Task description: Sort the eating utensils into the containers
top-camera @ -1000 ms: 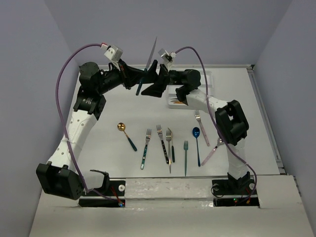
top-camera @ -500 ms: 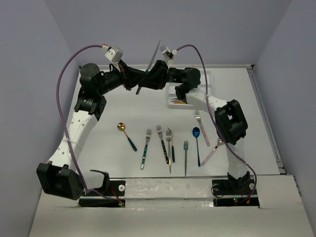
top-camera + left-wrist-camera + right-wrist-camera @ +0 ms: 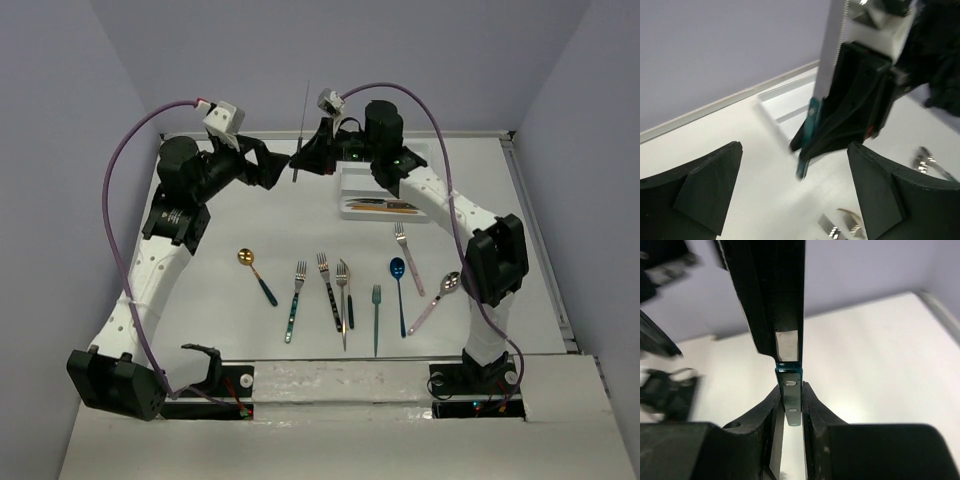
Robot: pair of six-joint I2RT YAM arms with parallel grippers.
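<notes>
My right gripper tips down and to the right in the top view next, over the tray's front section (image 3: 385, 207), to release the knife (image 3: 301, 130) flat, since knives lie there.
A knife (image 3: 301, 130) with a silver serrated blade and a teal handle stands upright in the air above the far middle of the table. My right gripper (image 3: 313, 157) is shut on its handle (image 3: 791, 401), with the blade (image 3: 829, 55) pointing up. My left gripper (image 3: 274, 166) is open just left of the knife, apart from it, and its fingers (image 3: 707, 192) hold nothing. The white tray (image 3: 345, 178) lies to the right behind the knife, with a few utensils in its front compartment. Several forks and spoons lie in a row on the near table, such as a blue spoon (image 3: 399, 290).
The row runs from a gold spoon with a teal handle (image 3: 255, 272) on the left to a pink-handled spoon (image 3: 435, 300) on the right. A pink-handled fork (image 3: 408, 255) lies below the tray. Walls close the table at the back and sides.
My right gripper shut on the knife's handle, then my left gripper opened and drew back to the left. The knife swung from tilted to upright as the right gripper turned.
</notes>
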